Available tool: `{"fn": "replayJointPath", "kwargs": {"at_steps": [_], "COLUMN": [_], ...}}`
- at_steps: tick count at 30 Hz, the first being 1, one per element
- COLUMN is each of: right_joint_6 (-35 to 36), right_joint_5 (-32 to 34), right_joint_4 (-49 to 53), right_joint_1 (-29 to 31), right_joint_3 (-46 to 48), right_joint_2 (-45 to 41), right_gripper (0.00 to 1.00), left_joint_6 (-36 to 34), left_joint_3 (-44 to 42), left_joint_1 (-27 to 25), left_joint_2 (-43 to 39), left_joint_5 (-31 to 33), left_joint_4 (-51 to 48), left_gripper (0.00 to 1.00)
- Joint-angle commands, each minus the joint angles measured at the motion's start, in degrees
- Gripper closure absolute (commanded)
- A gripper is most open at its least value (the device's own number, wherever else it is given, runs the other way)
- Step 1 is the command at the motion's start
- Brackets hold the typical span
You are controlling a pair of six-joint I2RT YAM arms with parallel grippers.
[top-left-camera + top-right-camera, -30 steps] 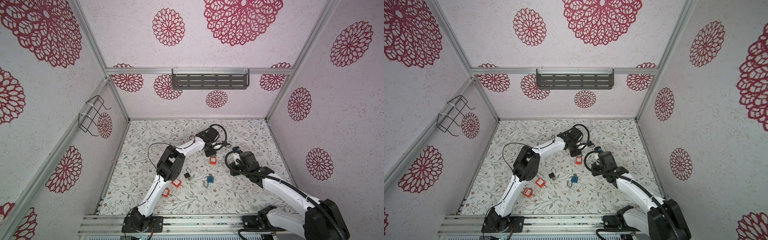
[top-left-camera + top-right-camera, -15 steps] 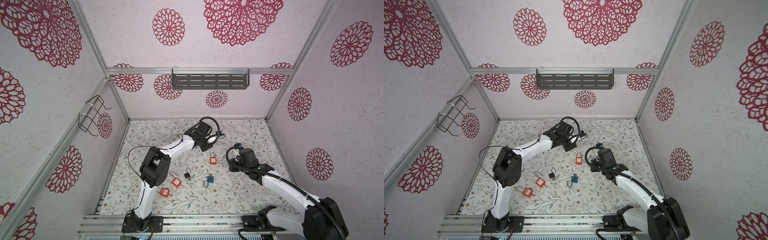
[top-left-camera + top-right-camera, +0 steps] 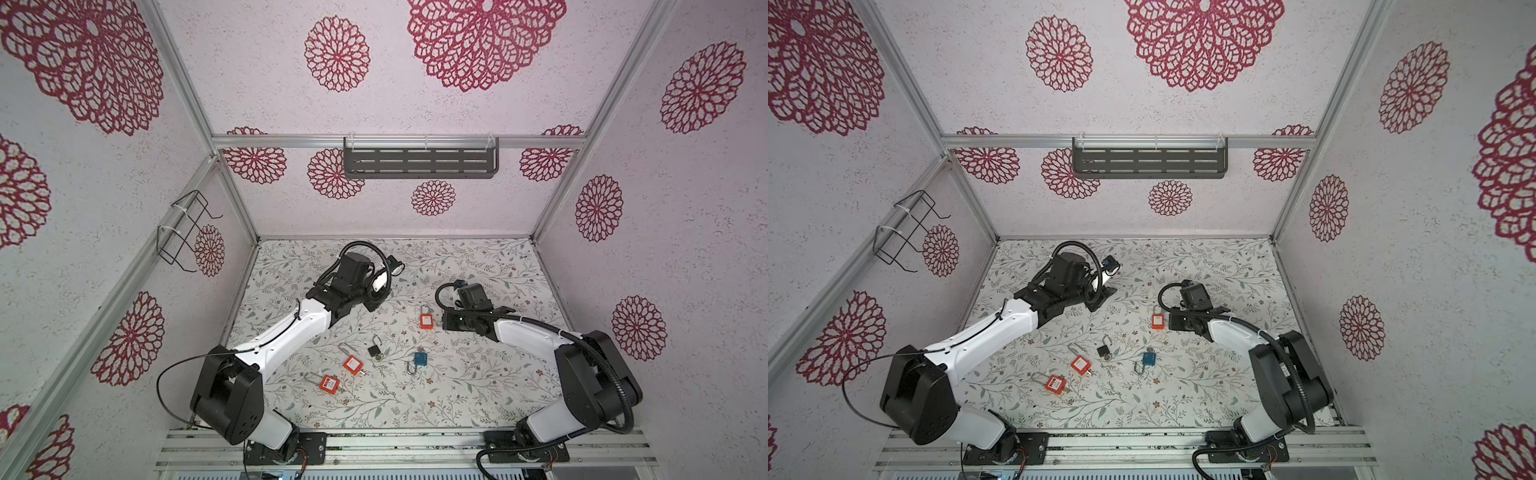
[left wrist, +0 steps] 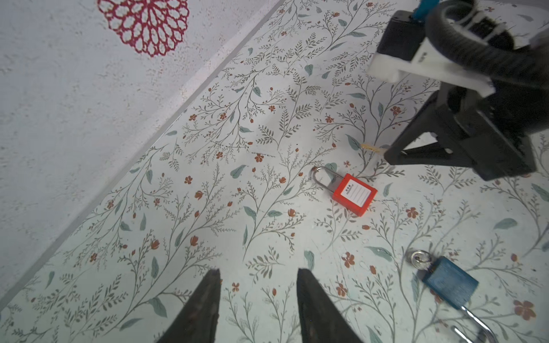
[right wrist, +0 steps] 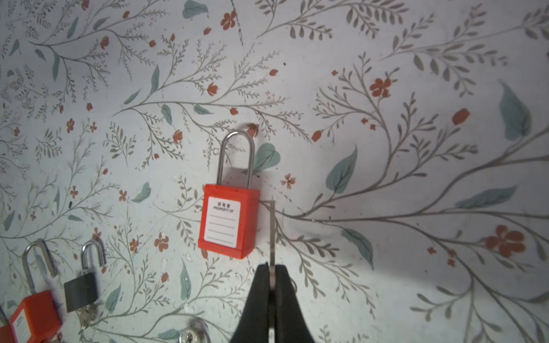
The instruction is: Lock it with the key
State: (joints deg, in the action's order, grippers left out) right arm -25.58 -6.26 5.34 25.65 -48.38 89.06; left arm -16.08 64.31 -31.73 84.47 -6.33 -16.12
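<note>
The thin key is still held above the floor, so my right gripper will move down next to the open spot [image 3: 438,325] [image 5: 295,242] beside the red padlock, which lies below, and release the key there.
A red padlock [image 5: 228,219] with a white label lies flat on the floral floor, its steel shackle seated in the body. It sits mid-floor in both top views [image 3: 426,321] [image 3: 1158,321] and also appears in the left wrist view [image 4: 355,194]. My right gripper [image 5: 272,265] is shut on the key [image 5: 272,231], whose thin blade points out beside the padlock's right side. That gripper [image 3: 444,322] is just right of the padlock. My left gripper [image 4: 258,271] is open and empty, well left of the padlock [image 3: 371,302].
Nearer the front lie a black padlock [image 3: 375,350], a blue padlock [image 3: 419,360] with its shackle swung out, and two more red padlocks [image 3: 353,365] [image 3: 328,383]. A grey shelf [image 3: 419,163] hangs on the back wall and a wire basket [image 3: 183,232] on the left wall.
My left arm has drawn back to the left, away from the red padlock, with its jaws a little wider. The right gripper with the key has moved left and back, closer to the padlock. The padlock has stayed put.
</note>
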Motion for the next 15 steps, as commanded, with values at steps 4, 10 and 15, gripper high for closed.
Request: {"fn": "replayJointPath", "kwargs": {"at_steps": [4, 10, 15], "right_joint_6": [-0.2, -0.9, -1.1], "right_joint_5": [-1.0, -0.3, 0.2], "right_joint_4": [1.3, 2.1, 3.0], "right_joint_1": [-0.6, -0.7, -0.6], "right_joint_3": [-4.9, -5.7, -6.1], "right_joint_2": [4.5, 8.2, 9.4], "right_gripper": [0.92, 0.91, 0.9], "left_joint_6": [6.9, 12.0, 15.2], "left_joint_3": [-5.1, -3.4, -1.6], "left_joint_1": [0.0, -0.1, -0.1], "left_joint_2": [-5.0, -4.6, -4.1], "left_joint_5": [0.9, 3.1, 3.0], "left_joint_4": [3.5, 1.5, -0.6], "left_gripper": [0.56, 0.6, 0.62]}}
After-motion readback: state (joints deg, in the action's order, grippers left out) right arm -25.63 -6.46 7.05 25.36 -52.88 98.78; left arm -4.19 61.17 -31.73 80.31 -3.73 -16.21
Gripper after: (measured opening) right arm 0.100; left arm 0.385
